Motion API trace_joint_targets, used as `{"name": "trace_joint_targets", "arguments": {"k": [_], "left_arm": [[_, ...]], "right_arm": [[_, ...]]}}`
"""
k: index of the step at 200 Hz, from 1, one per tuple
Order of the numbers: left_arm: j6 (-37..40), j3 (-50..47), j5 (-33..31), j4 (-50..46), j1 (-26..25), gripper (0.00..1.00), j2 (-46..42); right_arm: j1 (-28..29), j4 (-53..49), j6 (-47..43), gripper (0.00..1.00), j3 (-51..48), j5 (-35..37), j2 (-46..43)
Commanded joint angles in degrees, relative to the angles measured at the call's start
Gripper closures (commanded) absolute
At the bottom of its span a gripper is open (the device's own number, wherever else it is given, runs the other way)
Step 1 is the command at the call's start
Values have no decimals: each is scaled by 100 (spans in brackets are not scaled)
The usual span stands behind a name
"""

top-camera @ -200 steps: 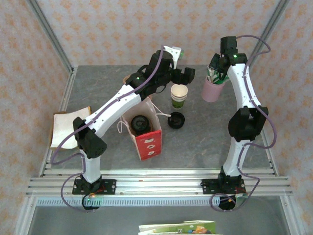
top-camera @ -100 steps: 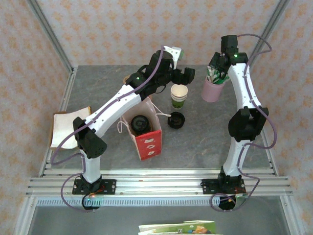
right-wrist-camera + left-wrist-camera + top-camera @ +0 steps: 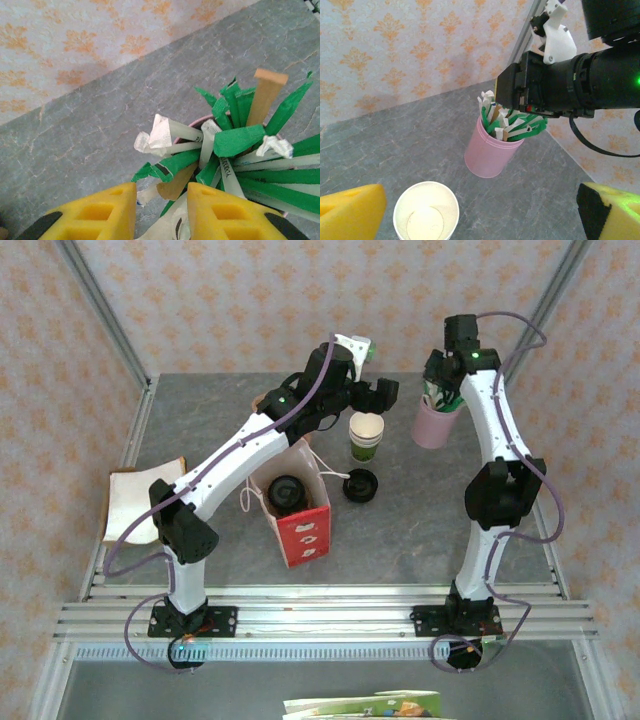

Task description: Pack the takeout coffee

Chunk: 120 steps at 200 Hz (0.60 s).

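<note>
The long white wrapped straw is between my right gripper's fingers. I will move the gripper slightly toward the pink cup's middle before closing on the straw.
The takeout coffee [image 3: 287, 490], its round black lid up, stands inside the open red paper bag [image 3: 303, 530] in the top view. My left gripper [image 3: 383, 393] hovers open just behind a lidless green cup [image 3: 366, 438]. In the left wrist view that cup's cream inside [image 3: 425, 219] sits low between the wide-apart yellow pads [image 3: 351, 211], and my left gripper [image 3: 480, 212] holds nothing. My right gripper [image 3: 441, 378] hangs over a pink cup [image 3: 435, 424] stuffed with packets. In its own view the right gripper [image 3: 161, 216] is open, with a white packet [image 3: 167, 229] and a tan stirrer end between its fingers.
A loose black lid [image 3: 360, 485] lies on the grey table right of the bag. A pale flat napkin or board [image 3: 135, 502] rests at the table's left edge. Green and white packets [image 3: 235, 142] and a wooden stirrer [image 3: 265, 95] stick up from the pink cup [image 3: 492, 152].
The right arm's wrist has shifted slightly left over the pink cup. The left arm, the bag and the cups have not moved.
</note>
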Motion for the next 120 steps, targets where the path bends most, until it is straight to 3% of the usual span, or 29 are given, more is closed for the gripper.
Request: {"name": "trace_joint_targets", "arguments": {"k": [1,120], "left_arm": [[1,198,-90,-77,-40,1,-16],[9,259,-97,-129,-35,1,-20]], "right_arm": [[3,0,9,68,-77,267,-8],[-36,57,41,78,-132,328,51]]}}
